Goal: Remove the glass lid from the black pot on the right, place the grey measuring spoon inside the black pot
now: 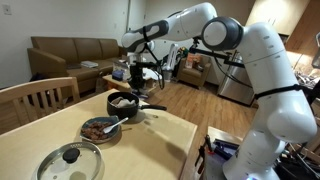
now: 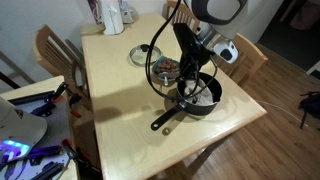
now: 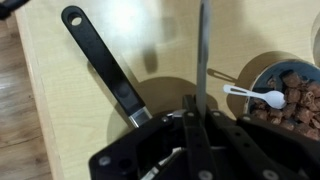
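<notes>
My gripper lowers the measuring spoon's slim grey handle next and shifts slightly outward over the opening of the black pot (image 1: 123, 99).
The black pot (image 1: 125, 103) (image 2: 203, 97) stands uncovered on the table, its long handle (image 3: 100, 60) running toward the table edge. My gripper (image 3: 198, 105) hangs just above the pot in both exterior views (image 1: 139, 88) (image 2: 190, 85). It is shut on a slim grey strip that sticks out from between the fingers, the handle of the grey measuring spoon (image 3: 202, 50). The spoon's bowl is out of view. The glass lid (image 1: 70, 160) (image 2: 140, 53) lies flat on the table, well away from the pot.
A blue dish (image 1: 100, 128) (image 2: 165, 68) (image 3: 290, 95) with food in it sits between pot and lid, a small white spoon (image 3: 262, 96) resting on its rim. Wooden chairs (image 1: 35, 100) stand at the table. Tools and cables lie on a side bench (image 2: 30, 110).
</notes>
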Available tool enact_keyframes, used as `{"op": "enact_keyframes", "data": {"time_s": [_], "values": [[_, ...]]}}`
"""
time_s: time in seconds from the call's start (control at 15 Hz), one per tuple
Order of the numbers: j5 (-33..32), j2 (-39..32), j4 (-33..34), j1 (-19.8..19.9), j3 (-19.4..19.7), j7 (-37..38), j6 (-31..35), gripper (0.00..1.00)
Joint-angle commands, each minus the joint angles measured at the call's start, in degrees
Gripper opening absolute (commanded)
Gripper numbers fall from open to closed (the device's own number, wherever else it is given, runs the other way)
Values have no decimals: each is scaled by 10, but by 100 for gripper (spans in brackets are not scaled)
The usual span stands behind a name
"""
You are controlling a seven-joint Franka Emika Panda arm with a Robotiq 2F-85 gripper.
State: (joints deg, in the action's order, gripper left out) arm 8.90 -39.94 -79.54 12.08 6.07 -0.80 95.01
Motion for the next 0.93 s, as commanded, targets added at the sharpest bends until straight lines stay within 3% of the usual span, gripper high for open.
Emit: {"op": "enact_keyframes", "data": {"time_s": [0.0,0.47,0.87], "values": [[9,-74,98,15,-11,-6,-27,2],[-4,-184,234,29,-11,-7,-38,2],[-12,-255,329,36,-20,-18,-90,2]]}}
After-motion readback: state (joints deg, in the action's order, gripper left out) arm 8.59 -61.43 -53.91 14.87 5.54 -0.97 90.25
